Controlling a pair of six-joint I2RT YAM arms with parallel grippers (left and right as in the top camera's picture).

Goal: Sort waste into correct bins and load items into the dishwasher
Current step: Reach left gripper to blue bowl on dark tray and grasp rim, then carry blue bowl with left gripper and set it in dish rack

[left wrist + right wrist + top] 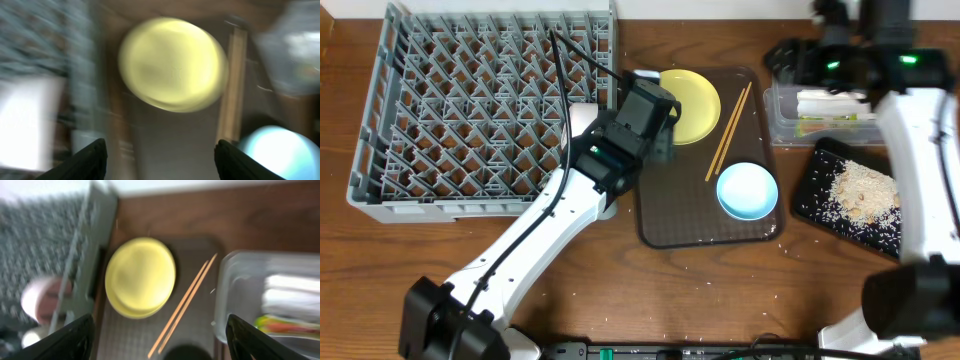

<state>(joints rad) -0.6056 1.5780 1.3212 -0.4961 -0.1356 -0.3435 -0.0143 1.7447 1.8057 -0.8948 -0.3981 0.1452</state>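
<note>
The left gripper moves down and back from the plate next, then onto the light blue bowl's rim (pixel 720 191) (pixel 247 152) facing the rack, where that bowl side is uncovered.
The yellow plate (pixel 692 100) lies at the far end of the brown serving tray (pixel 660 225), with the wooden chopsticks (pixel 728 130) beside it and the light blue bowl (pixel 748 190) nearer the front. My left gripper (pixel 662 112) is open and empty over the plate's left edge. In the blurred left wrist view its fingers (pixel 161 155) frame the tray below the plate (pixel 172 65). My right gripper (pixel 792 58) is open and empty above the tray. Its fingers (pixel 157 340) look down on the plate (pixel 141 277) and chopsticks (pixel 185 305).
The grey rack (pixel 470 100) fills the left. A white round thing (pixel 42 297) shows blurred at its near corner. The tub holds the white wrapper (pixel 830 103) and the sachet (pixel 835 125). The black tray (pixel 820 205) holds rice scraps (pixel 865 192).
</note>
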